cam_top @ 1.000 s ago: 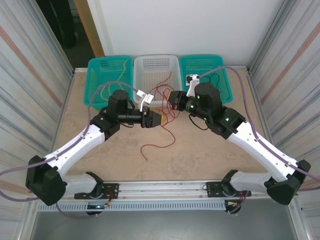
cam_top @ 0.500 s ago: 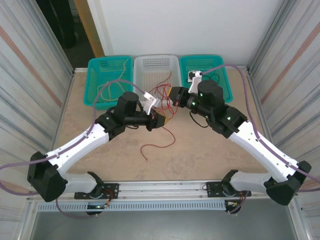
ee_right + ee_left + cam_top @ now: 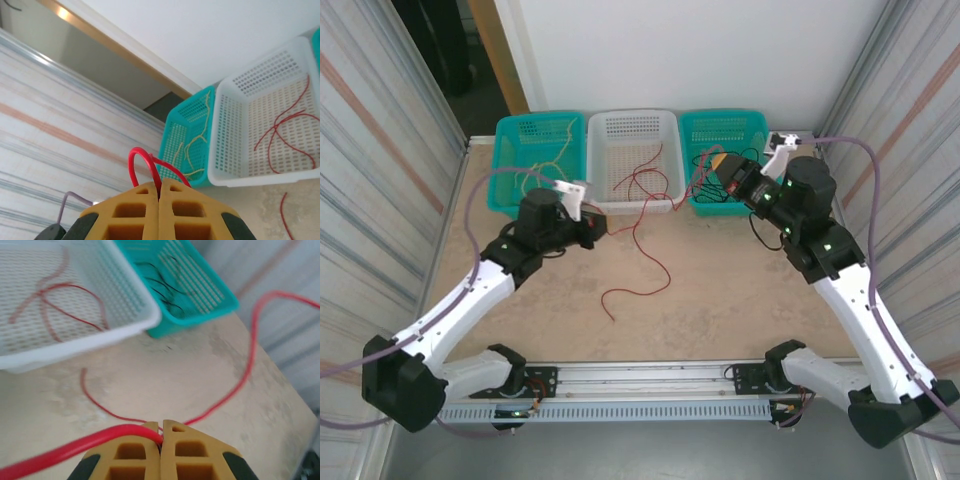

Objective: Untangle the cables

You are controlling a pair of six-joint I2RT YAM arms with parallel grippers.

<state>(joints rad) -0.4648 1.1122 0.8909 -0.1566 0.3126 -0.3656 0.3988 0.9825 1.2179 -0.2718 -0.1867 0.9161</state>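
The loop goes back toward the teal basket's near rim with my right gripper next. My right gripper then releases the loop, since my left gripper holds the cable.
A red cable lies on the table in a loose curve, and another is held by both grippers. My left gripper is in front of the white basket, shut on the red cable, which enters between the pads of the left gripper. My right gripper is raised over the right teal basket, and the right gripper is shut on a small loop of the red cable. More red cables lie in the white basket. Yellow cables and black cables lie in the teal baskets.
Three baskets stand along the back edge: a teal basket on the left, the white basket in the middle, a teal basket on the right. Corrugated walls close in both sides of the table.
The grippers have pulled apart: the left one drew back to the left, the right one swung right and up over the right teal basket. The red cable between them is drawn out longer.
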